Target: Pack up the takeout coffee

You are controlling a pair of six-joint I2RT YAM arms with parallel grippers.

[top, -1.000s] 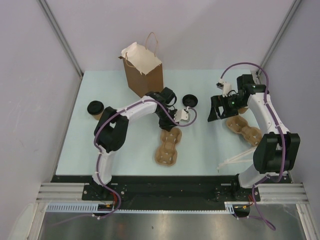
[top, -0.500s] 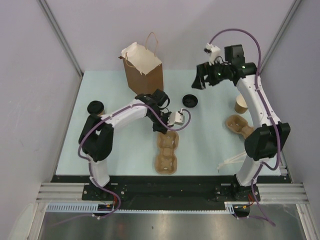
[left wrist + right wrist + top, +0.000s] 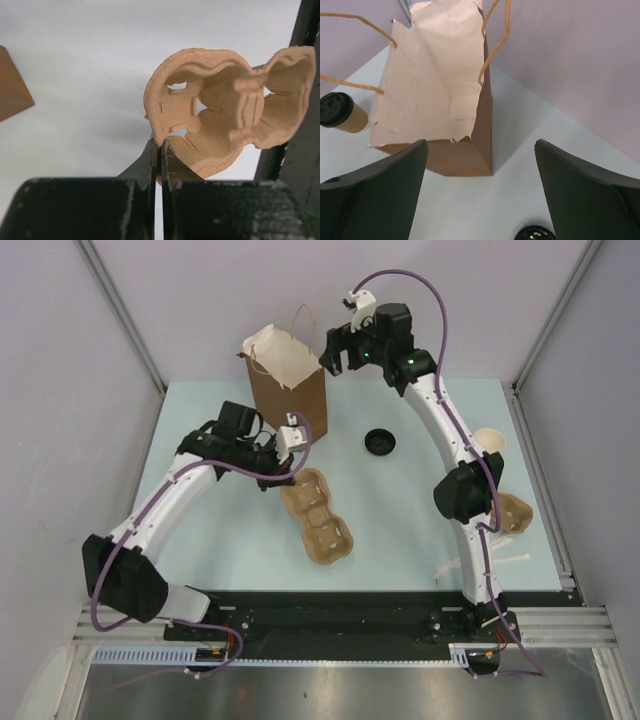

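Observation:
My right gripper will go down from beside the bag's top rim and shift left in the top view onto the bag's near corner (image 3: pixel 319 368) (image 3: pixel 469 137), as it is open and empty.
One takeout coffee cup (image 3: pixel 341 113), tan kraft with its black lid on, stands left of the tall brown paper bag (image 3: pixel 445 95); my left arm hides it in the top view. A second kraft cup (image 3: pixel 488 445) stands open at the right, and a loose black lid (image 3: pixel 380 442) lies mid-table. My right gripper (image 3: pixel 333 352) is open and empty, high up beside the bag's (image 3: pixel 288 380) open top; in the right wrist view the gripper (image 3: pixel 480 165) has nothing between its jaws. My left gripper (image 3: pixel 160 150) is shut on the rim of a brown pulp carrier tray (image 3: pixel 225 112).
The held carrier tray (image 3: pixel 316 516) sits in front of the bag, by my left gripper (image 3: pixel 278 478). A second carrier tray (image 3: pixel 512 512) lies at the right, partly behind my right arm. Pale sticks (image 3: pixel 490 560) lie near the right front edge. The bag's twine handles (image 3: pixel 495 35) stand up.
My right arm has swung from the right side to the back, up beside the bag's top. My left arm has swung left, lifting the carrier tray up and to the left and turning it.

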